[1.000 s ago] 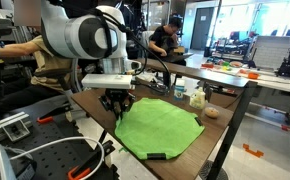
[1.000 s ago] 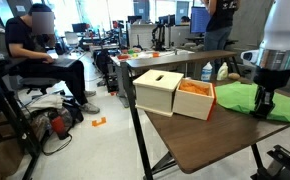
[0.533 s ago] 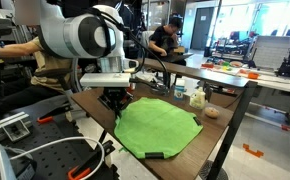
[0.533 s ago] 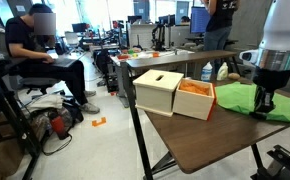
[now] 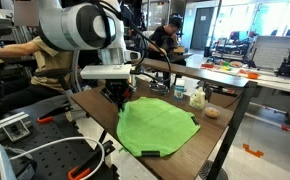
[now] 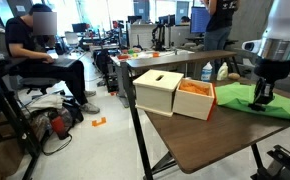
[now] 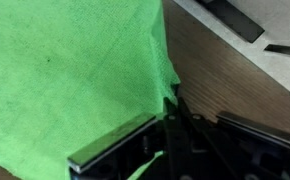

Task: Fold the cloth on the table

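Note:
The cloth's side at the opposite corner [image 5: 191, 121] is flat. My gripper needs to lift the cloth's pinched edge next, carry it across the cloth, bring it down onto that corner and let go of it.
The bright green cloth [image 5: 157, 127] lies spread on the dark brown table [image 5: 217, 132], with a small dark tab at its front edge. It also shows in an exterior view [image 6: 277, 101] and covers about the left half of the wrist view [image 7: 65, 70]. My gripper [image 5: 120, 100] is at the cloth's near-left corner, shut on the cloth's edge and lifting it slightly; it also shows in an exterior view [image 6: 259, 102]. In the wrist view the fingers [image 7: 171, 112] are pressed together with green fabric pinched between them.
A cream box [image 6: 157, 90] and an orange-lined box [image 6: 195, 98] stand on the table. Bottles [image 5: 196, 97] and a small brown object [image 5: 212, 113] sit at the cloth's far side. People sit at desks behind; white tables with orange items [image 5: 230, 67] stand behind.
My gripper has risen and shifted slightly toward the cloth's middle, pulling the pinched corner up with it. The cloth's near-left edge has drawn inward.

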You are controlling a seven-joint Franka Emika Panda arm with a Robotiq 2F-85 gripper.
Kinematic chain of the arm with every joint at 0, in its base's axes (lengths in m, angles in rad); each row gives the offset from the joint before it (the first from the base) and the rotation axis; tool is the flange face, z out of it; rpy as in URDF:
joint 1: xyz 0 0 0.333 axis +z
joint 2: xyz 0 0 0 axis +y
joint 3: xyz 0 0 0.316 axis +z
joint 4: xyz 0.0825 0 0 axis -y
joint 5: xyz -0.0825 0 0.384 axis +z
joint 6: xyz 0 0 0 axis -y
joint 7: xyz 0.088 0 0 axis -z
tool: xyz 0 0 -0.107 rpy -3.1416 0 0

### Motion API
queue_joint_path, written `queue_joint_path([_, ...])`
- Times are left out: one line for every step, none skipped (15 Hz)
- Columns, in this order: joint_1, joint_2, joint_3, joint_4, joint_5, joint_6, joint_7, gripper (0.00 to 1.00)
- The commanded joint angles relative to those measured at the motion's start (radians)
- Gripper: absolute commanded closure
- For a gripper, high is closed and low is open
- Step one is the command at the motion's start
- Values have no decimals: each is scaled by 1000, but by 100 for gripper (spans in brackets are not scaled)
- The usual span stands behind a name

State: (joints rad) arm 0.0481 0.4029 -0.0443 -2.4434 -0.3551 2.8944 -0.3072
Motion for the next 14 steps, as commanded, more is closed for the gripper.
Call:
queue_joint_path([-71,-86,35,1,46,-22,-36,99])
queue_joint_path([-85,-97,38,10,55,-23,-42,99])
queue_joint_path([-99,-107,41,19,67,-27,-48,99])
queue_joint_path([-113,-114,42,33,79,-29,-58,99])
queue_joint_path([-124,-120,45,45,93,-33,-64,99])
queue_joint_path([-137,-120,49,62,110,-37,-72,99])
queue_joint_path([-149,-119,51,79,127,-39,-82,99])
queue_joint_path([-158,-114,51,99,140,-42,-88,99])
queue_joint_path([-166,-108,50,116,151,-44,-93,99])
queue_joint_path([-171,-101,49,134,159,-46,-95,99])
queue_joint_path([-178,-92,47,154,165,-51,-97,99])
queue_joint_path([-184,-82,46,172,172,-54,-98,99])
queue_joint_path([-192,-73,48,188,183,-60,-101,99])
queue_joint_path([-200,-62,49,204,191,-67,-104,99])
